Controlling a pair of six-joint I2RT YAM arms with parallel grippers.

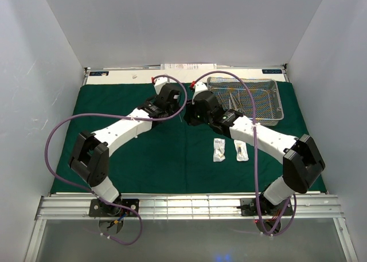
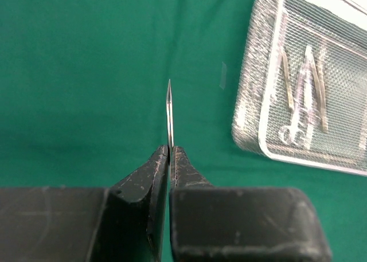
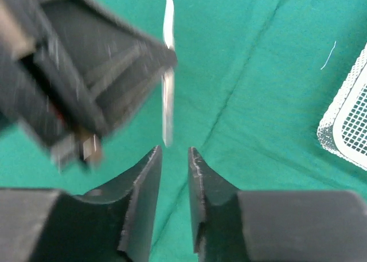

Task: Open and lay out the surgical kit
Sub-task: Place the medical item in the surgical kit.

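Note:
I will move my left gripper to its left in the top view, lower and release, since bare cloth near the cloth's far edge lies below it on that side.
The dark green cloth lies spread flat on the table. The silver wire-mesh tray sits on it at the back right, with scissors and other slim instruments inside. Two small clear packets lie in front of the tray. My left gripper is shut on a slim pointed metal instrument, held above the cloth left of the tray. My right gripper is open, facing the left gripper. The instrument's free end hangs just above the gap between the right jaws.
White walls enclose the table on three sides. A white strip with labels runs along the back edge beyond the cloth. A metal rail with both arm bases runs along the near edge. The two grippers nearly touch at the cloth's middle back.

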